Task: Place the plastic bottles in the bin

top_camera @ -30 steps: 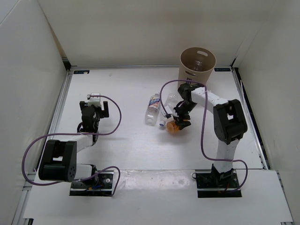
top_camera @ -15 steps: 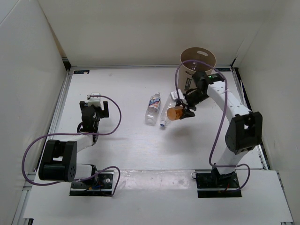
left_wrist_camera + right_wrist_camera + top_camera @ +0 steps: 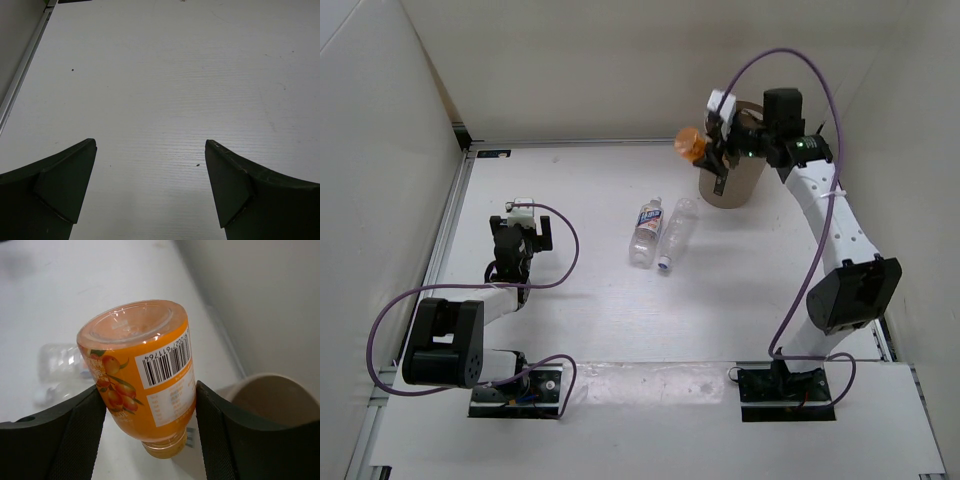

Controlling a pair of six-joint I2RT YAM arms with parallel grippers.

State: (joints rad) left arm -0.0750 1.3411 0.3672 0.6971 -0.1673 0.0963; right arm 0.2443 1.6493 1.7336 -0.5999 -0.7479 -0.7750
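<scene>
The orange bottle (image 3: 690,143) still hangs outside, so my right gripper will go outward and to the right in the top view, over the bin's opening (image 3: 750,114), to release.
My right gripper (image 3: 703,150) is shut on the short orange bottle (image 3: 690,143), held high in the air just left of the tan bin (image 3: 740,180). In the right wrist view the orange bottle (image 3: 145,385) sits between my fingers, base toward the camera, with the bin's rim (image 3: 270,390) at lower right. Two clear bottles lie on the table: one with a white red-blue label (image 3: 645,232) and a plain one with a blue cap (image 3: 676,234). My left gripper (image 3: 523,238) is open and empty over bare table. The blue-label bottle is in view.
White walls enclose the table on three sides. A metal rail (image 3: 450,230) runs along the left edge. Purple cables loop from both arms. A blurred clear bottle (image 3: 60,365) shows below in the right wrist view.
My right gripper has lifted the orange bottle off the table and carried it up and back to beside the bin's rim. The left arm has not moved.
</scene>
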